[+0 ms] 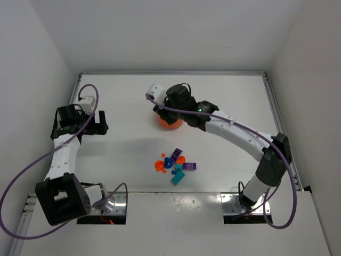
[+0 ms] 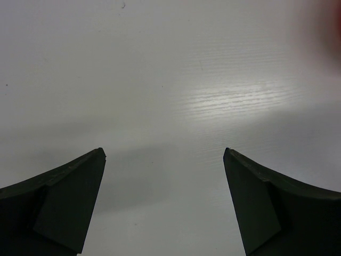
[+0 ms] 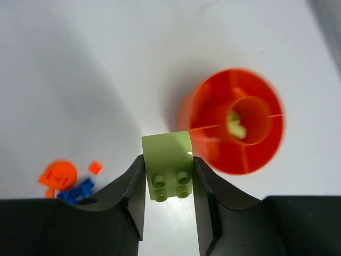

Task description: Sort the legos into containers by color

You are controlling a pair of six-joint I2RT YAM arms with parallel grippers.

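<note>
My right gripper will next move outward over the dish's centre section [image 3: 248, 122], go down and let go of the lime green lego [image 3: 167, 154], because a lime piece lies in that section.
My right gripper [image 3: 168, 160] is shut on a lime green lego [image 3: 167, 154], its studs facing the camera. It hangs just left of and above the round orange dish of containers [image 3: 187, 130], which looks blurred. A lime piece [image 3: 237, 125] lies in the dish's centre compartment. From above, the right gripper [image 1: 168, 114] covers most of the dish [image 1: 173, 126]. The remaining legos [image 1: 176, 162], purple, cyan, blue and orange, lie in a loose pile at mid-table. My left gripper [image 2: 164, 151] is open over bare white table, far left [image 1: 101, 122] of the dish.
A round orange piece [image 3: 57, 175], a blue brick [image 3: 75, 191] and a tiny orange square [image 3: 95, 167] show at the lower left of the right wrist view. White walls enclose the table on three sides.
</note>
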